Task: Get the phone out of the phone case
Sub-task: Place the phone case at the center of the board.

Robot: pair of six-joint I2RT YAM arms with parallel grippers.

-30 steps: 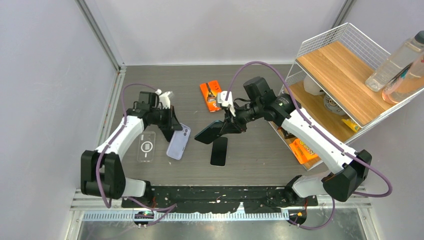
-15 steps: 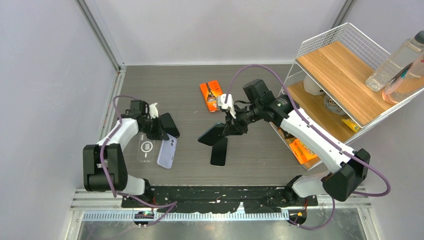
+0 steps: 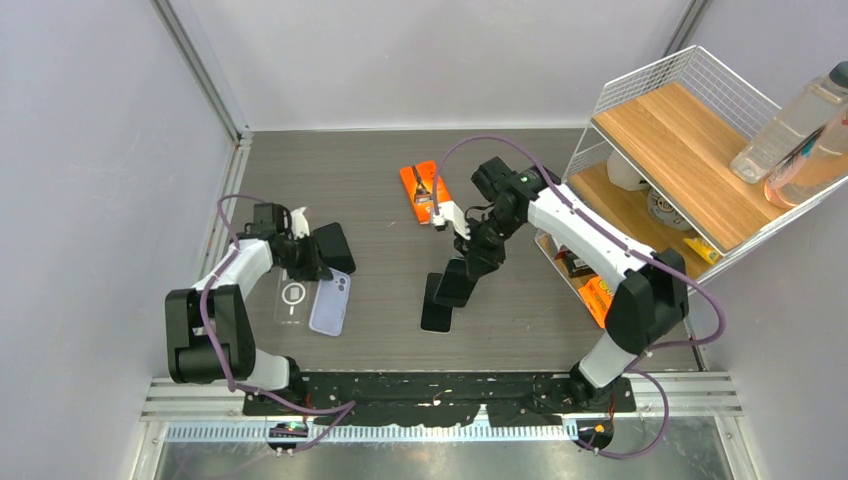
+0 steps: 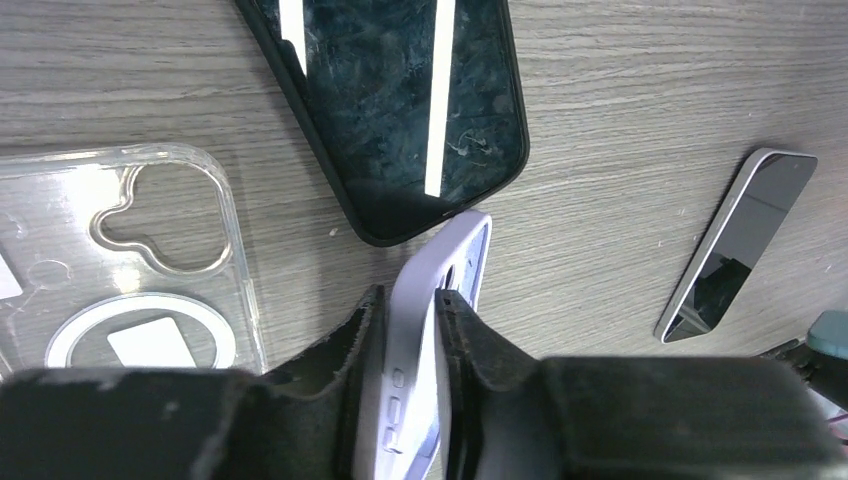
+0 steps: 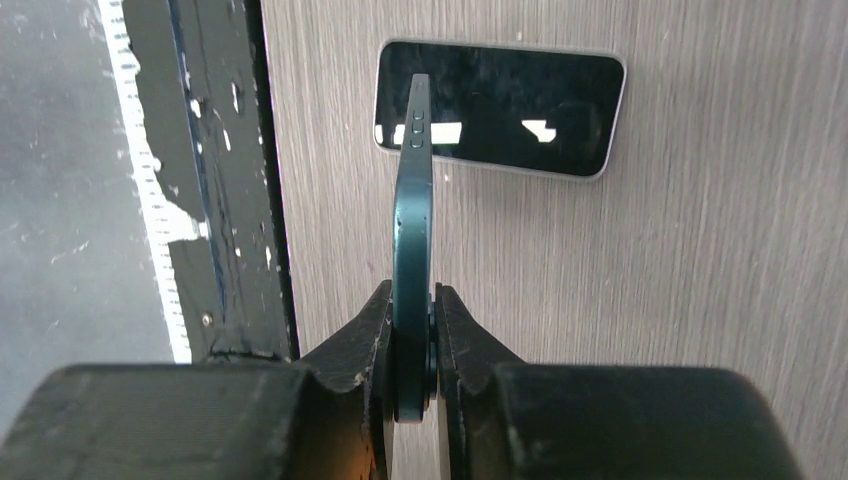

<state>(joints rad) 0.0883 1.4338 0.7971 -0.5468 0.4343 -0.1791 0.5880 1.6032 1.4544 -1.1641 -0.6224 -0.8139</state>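
Observation:
My right gripper will next go down and tilt to let go of the teal phone on bare tabletop [image 5: 480, 240] beside the silver-edged phone [image 3: 436, 305], clear of that screen, because that spot is below.
My left gripper [image 3: 304, 262] is shut on the edge of an empty lilac phone case [image 3: 330, 305], which rests on the table. In the left wrist view the fingers [image 4: 365, 330] straddle the case's side wall [image 4: 425, 330]. A black case [image 3: 333, 245] lies just beyond it, and it also shows in the left wrist view [image 4: 400, 110]. My right gripper [image 3: 470, 255] is shut on a dark teal phone [image 3: 458, 283]. It holds the phone edge-on [image 5: 413, 230] above a silver-edged phone [image 3: 436, 305] lying flat [image 5: 500, 108].
A clear case [image 3: 292, 295] with a ring lies left of the lilac case. An orange packet [image 3: 422, 190] lies at the table's middle back. A wire shelf [image 3: 690, 150] with bottles and packets stands at the right. The black base rail [image 3: 440, 385] runs along the near edge.
My right arm has swung the teal phone down and nearer, over the flat phone. My left gripper has drawn the lilac case left, and the black case now lies touching it.

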